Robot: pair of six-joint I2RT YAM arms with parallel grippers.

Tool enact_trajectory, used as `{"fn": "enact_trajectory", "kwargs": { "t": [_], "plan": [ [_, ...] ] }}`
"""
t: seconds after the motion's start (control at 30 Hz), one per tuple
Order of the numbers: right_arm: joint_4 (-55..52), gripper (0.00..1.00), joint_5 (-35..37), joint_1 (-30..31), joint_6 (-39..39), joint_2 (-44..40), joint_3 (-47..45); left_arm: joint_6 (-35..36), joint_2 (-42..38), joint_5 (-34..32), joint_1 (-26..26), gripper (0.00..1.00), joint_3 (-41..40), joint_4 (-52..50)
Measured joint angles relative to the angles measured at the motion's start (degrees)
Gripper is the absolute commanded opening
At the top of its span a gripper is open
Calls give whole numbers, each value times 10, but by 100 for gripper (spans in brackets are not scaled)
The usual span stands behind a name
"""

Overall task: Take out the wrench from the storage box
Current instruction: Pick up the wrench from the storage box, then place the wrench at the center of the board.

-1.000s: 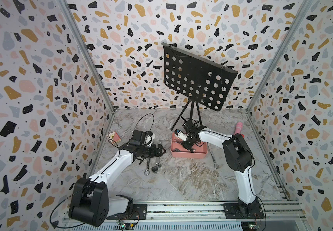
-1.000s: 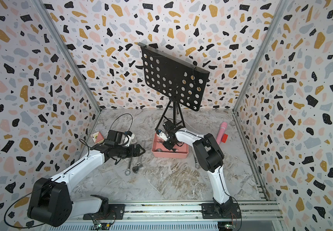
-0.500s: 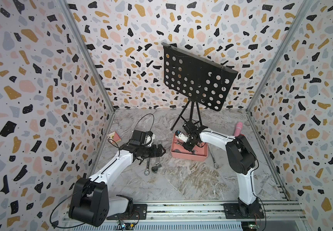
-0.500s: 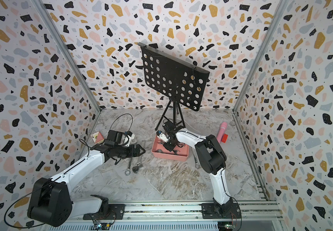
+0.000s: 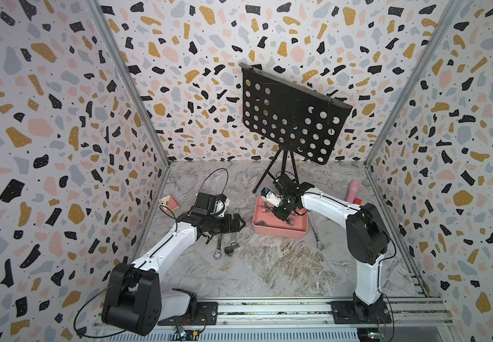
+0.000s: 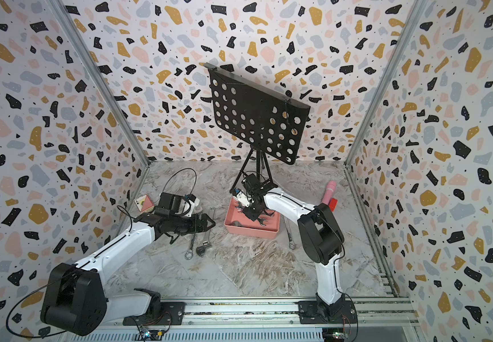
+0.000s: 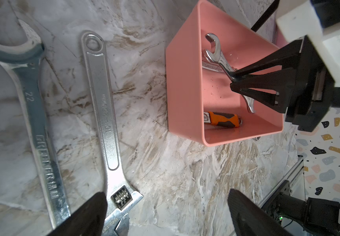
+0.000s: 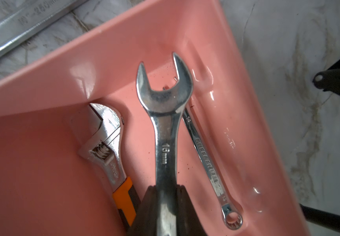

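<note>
I should lift the open-end wrench's handle over the box's side toward the bottle with my right gripper, then lower and release it over the bare marble past the outside wrench.
The salmon-pink storage box (image 5: 279,232) (image 6: 249,232) sits mid-table. My right gripper (image 8: 166,194) (image 5: 280,211) is shut on the shank of a chrome open-end wrench (image 8: 163,92) (image 7: 218,55). The wrench is tilted and sits over the box's inside. Beside it in the box lie an orange-handled adjustable wrench (image 8: 103,139) (image 7: 222,120) and a slim combination wrench (image 8: 207,163). My left gripper (image 7: 166,198) (image 5: 236,225) hovers open to the left of the box with nothing between its fingers.
A large open-end wrench (image 7: 30,102) and a long adjustable wrench (image 7: 101,102) lie on the marble under my left gripper. Another wrench (image 5: 316,234) lies right of the box. A black music stand (image 5: 292,118) rises behind it. A pink bottle (image 5: 352,191) lies on its side near the right wall.
The right arm's elbow has shifted slightly to the right while its gripper stays over the box. The left arm has not moved.
</note>
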Motion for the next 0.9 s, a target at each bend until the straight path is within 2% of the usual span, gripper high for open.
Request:
{"fn": "enact_trajectory", "kwargs": {
  "t": [0.13,0.37,0.67,0.9],
  "plan": [
    [-22,0,17,0,0,-33,0,0,0,1,0,96,0,0],
    [-51,0,38,-25,7,-137,-22,0,0,3,0,96,0,0],
    [-67,0,45,-162,49,-250,-165,0,0,5,0,96,0,0],
    [-29,1,24,-251,102,-268,-268,0,0,5,0,96,0,0]
  ]
}}
